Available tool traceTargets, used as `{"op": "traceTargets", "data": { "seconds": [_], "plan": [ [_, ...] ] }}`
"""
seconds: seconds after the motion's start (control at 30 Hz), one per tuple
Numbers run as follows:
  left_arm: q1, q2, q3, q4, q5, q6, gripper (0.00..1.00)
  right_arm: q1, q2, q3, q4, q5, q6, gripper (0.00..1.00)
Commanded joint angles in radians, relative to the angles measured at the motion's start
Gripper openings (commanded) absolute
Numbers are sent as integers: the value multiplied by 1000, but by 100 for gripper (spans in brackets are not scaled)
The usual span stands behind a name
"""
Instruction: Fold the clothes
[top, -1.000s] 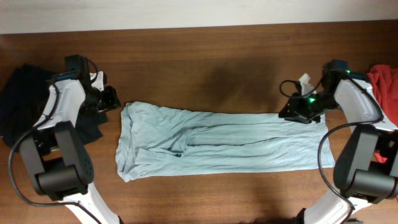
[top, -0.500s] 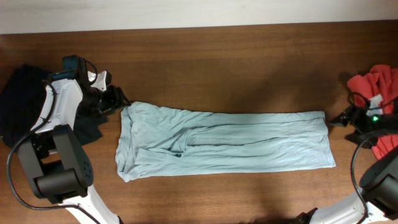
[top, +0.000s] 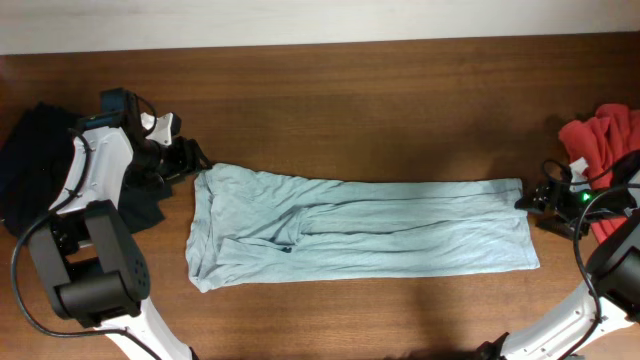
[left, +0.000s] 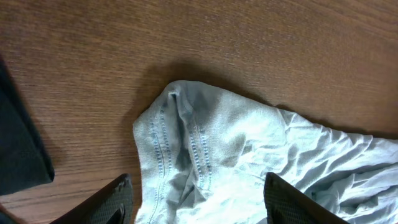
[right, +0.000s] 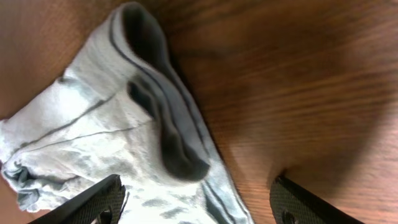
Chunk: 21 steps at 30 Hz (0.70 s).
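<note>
Bare wood still shows between the fingers of my right gripper, so it needs to slide left in the overhead view onto the T-shirt's folded end edge (top: 516, 199) (right: 189, 168) and close next.
A pale grey-blue T-shirt (top: 360, 230) lies folded into a long band across the middle of the table. My left gripper (top: 192, 160) hovers open at its upper left corner (left: 186, 124); the wide-apart fingers (left: 112, 202) straddle that hemmed corner without pinching it. My right gripper (top: 528, 203) stands open at the band's right end, its fingertips (right: 93, 202) apart over a folded corner of the T-shirt (right: 149, 124) and bare wood. A navy garment (top: 35, 165) lies at the far left and a red garment (top: 600, 140) at the far right.
Brown wooden table (top: 340, 100) with a pale wall strip along the back. The dark garment's edge (left: 18, 155) shows at the left of the left wrist view. Both arms reach in from the front edge.
My right gripper has let go of the T-shirt's right end, swung out to the right, then come back to the end's edge, open. My left gripper opened wider and edged toward the corner.
</note>
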Motion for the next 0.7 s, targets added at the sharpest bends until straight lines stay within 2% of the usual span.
{"op": "traceTargets", "data": {
  "seconds": [0.0, 0.2, 0.4, 0.6, 0.67],
  "plan": [
    [2, -32, 14, 6, 17, 26, 68, 45, 72, -24, 15, 11, -29, 81],
    [2, -32, 15, 6, 17, 26, 67, 84, 72, -100, 54, 21, -29, 77],
    [2, -32, 14, 5, 16, 26, 67, 83, 72, -172, 105, 88, 64, 55],
    [2, -32, 14, 5, 16, 26, 68, 83, 72, -171, 104, 156, 142, 42],
    [2, -32, 14, 5, 16, 26, 67, 83, 72, -171, 104, 156, 142, 25]
  ]
}}
